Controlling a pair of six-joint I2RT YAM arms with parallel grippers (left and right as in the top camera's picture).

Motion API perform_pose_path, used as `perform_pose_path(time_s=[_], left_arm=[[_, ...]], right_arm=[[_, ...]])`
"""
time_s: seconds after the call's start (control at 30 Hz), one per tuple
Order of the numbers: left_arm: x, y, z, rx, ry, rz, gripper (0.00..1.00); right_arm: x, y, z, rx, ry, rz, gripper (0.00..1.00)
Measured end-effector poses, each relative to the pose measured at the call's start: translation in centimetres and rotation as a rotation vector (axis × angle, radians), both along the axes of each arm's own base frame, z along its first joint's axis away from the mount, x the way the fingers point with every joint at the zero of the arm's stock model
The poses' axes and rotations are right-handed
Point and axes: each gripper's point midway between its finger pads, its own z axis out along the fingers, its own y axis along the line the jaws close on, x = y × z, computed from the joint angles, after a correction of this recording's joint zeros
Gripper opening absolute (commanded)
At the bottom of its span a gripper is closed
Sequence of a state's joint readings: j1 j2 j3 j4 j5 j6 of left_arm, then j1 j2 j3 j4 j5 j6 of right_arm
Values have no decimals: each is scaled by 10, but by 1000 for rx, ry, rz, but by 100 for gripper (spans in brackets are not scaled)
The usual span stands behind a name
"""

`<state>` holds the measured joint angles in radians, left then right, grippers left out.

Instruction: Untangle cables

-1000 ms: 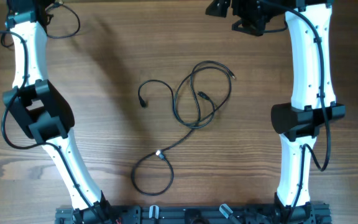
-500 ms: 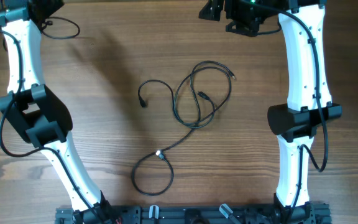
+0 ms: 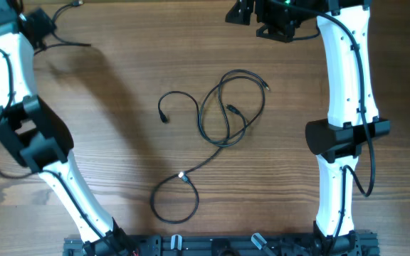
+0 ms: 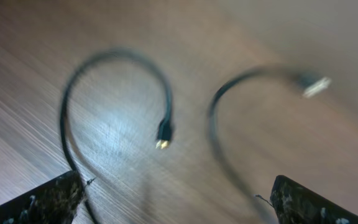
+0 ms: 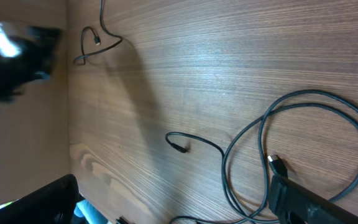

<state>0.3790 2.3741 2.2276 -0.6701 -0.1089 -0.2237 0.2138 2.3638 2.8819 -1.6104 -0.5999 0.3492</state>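
Observation:
I will next move my left gripper across and down onto the tangle's near piece of cable (image 3: 213, 154), back and to its right in the overhead view, where one cable emerges.
A tangle of thin black cables (image 3: 223, 107) lies mid-table, its loops crossing each other. One plug end (image 3: 164, 117) points left, and a metal-tipped joint (image 3: 182, 175) sits lower down. Another thin cable (image 3: 73, 7) lies at the far left corner. The blurred left wrist view shows its two ends, a gold tip (image 4: 162, 143) and a silver plug (image 4: 316, 86). My left gripper (image 4: 179, 205) hovers open over that cable with nothing between its fingers. My right gripper (image 5: 182, 205) is open and empty at the table's far side (image 3: 242, 13), with the tangle (image 5: 303, 137) beside its right finger.
Both white arms rise from the black base rail (image 3: 212, 245) at the near edge and run along the left and right sides of the wooden table (image 3: 119, 163). The left arm (image 5: 11, 56) appears blurred in the right wrist view.
My left arm has swung outward toward the far left corner. My right gripper has shifted slightly left. The tangle in the middle has not moved.

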Motion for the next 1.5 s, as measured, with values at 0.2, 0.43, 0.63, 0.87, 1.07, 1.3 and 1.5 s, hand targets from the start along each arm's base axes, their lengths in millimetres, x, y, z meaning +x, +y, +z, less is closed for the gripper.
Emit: perform_pose_path(time_s=[0.2,0.43,0.63,0.87,1.07,1.3,1.5], left_arm=[[-40,-116,229,-122,-391,-226,100],[-135,-323,199,-592,-22,-686,100],[-196,-362,157,-559,296,-707,100],[-249,-349,186,-479,311,-686,100],[-287,-403,180,-346,371,-860,100],[-287,-445,51,-321,565,-850,85],[-316,-488,-41,-308,595,-972,73]], right_arm=[[-2,3,3,24,3,13,100],[-33,-17,79,-22,-205,-20,100],[-94,-39,170,-36,-470,-34,100],[-153,-75,199,-145,-567,-115,100],[-188,-102,113,-312,-308,-136,100],[-188,-87,14,-318,17,-41,100],[-169,-81,-3,-304,21,-40,100]])
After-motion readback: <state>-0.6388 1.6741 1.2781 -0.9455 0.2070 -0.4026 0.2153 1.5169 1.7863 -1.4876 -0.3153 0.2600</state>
